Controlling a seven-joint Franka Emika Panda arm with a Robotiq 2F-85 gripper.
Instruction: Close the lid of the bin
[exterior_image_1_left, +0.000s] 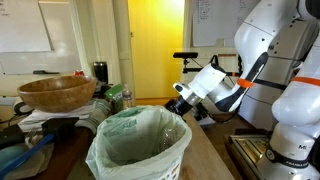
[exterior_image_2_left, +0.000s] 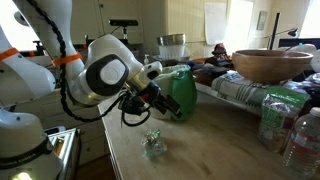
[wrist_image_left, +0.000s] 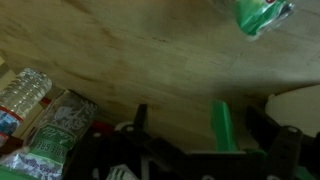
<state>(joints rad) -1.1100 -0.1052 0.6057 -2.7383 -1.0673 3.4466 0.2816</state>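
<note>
I need to move my gripper toward the bin before it closes on the lid's edge, because the green lid (exterior_image_2_left: 182, 93) is closer to the finger by the bin.
The white bin (exterior_image_1_left: 140, 150), lined with a pale green bag, stands open at the front of an exterior view. Its bright green lid (exterior_image_2_left: 182, 93) hangs down its side and hides most of the bin in an exterior view. My gripper (exterior_image_2_left: 162, 99) is at the lid's edge, its fingers on either side of it. In the wrist view the lid (wrist_image_left: 222, 130) shows as a thin green strip between the dark fingers (wrist_image_left: 141, 122), nearer the right one and touching neither. The gripper (wrist_image_left: 198, 110) is open, and it also shows behind the bin (exterior_image_1_left: 184, 101).
A brown wooden bowl (exterior_image_2_left: 270, 65) sits on clutter beside the bin. A plastic bottle stands at the table's edge. A small crumpled green scrap (exterior_image_2_left: 153, 143) lies on the wooden table (exterior_image_2_left: 210, 150) below the gripper.
</note>
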